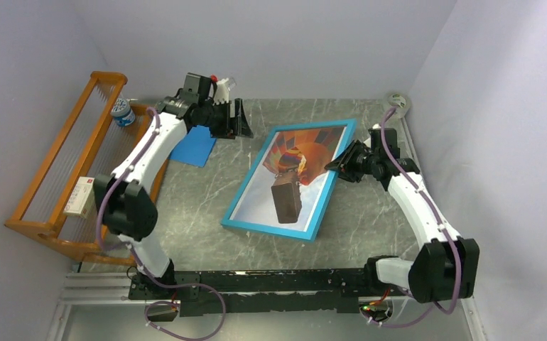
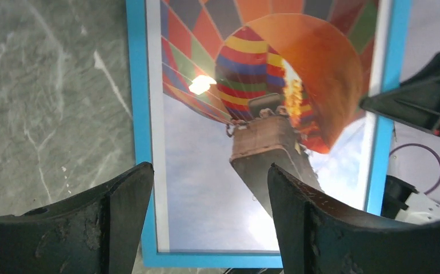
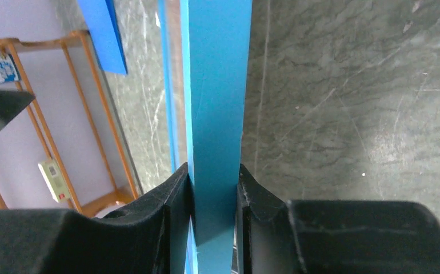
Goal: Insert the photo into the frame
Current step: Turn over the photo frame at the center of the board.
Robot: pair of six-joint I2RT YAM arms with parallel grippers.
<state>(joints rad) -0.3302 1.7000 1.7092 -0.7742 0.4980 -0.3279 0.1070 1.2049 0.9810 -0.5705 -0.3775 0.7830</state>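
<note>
The held blue photo frame is still raised over the grey table, so the robot's right gripper needs to lower it onto the table below and then open to let it go.
The turquoise frame is held face up, still raised over the middle of the table, turned at a slant. The hot-air balloon photo shows inside it behind the glass. My right gripper is shut on the frame's right edge; in the right wrist view its jaws clamp the blue rail. My left gripper is open and empty, hovering at the back left of the frame. Its wrist view looks down on the frame and photo between its spread fingers.
A flat blue pad lies on the table under the left arm. An orange wooden rack stands at the left with a small bottle and a white box. A round grey object sits at the back right corner.
</note>
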